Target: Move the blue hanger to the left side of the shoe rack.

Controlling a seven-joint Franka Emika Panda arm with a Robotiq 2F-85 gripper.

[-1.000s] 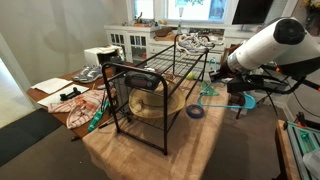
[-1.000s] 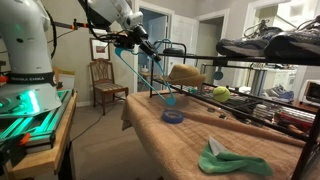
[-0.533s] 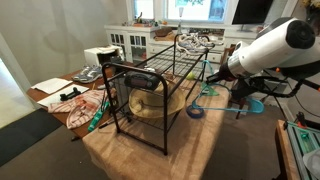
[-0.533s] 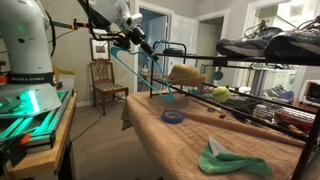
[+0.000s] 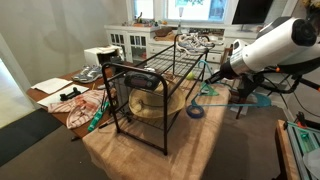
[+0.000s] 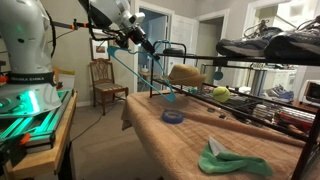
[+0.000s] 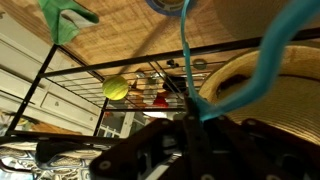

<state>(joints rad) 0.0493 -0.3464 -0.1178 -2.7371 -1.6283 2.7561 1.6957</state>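
Observation:
My gripper will next move outward and a little down to the rack's near top bar (image 6: 186, 58) to let go of the hanger there. The hook end of the hanger is still short of the bar.
My gripper (image 5: 218, 72) is shut on the hook end of the thin turquoise-blue hanger (image 5: 209, 88), which I hold in the air beside one end of the black wire shoe rack (image 5: 140, 72). In an exterior view the gripper (image 6: 126, 44) is high up and the hanger (image 6: 140, 77) slants down toward the rack (image 6: 190, 50). In the wrist view the hanger (image 7: 186, 60) runs out from my jaws (image 7: 196, 125) across the rack's rods (image 7: 90, 68).
A straw hat (image 5: 150, 105) and a tennis ball (image 6: 220, 93) lie inside the rack. A dark-blue roll (image 5: 195, 112) and a green cloth (image 6: 235, 160) lie on the mat. Shoes sit on the rack's top (image 5: 195, 41). A teal piece (image 5: 97, 118) lies by the rack's foot.
The arm has shifted slightly sideways with the hanger still held. Nothing else has moved.

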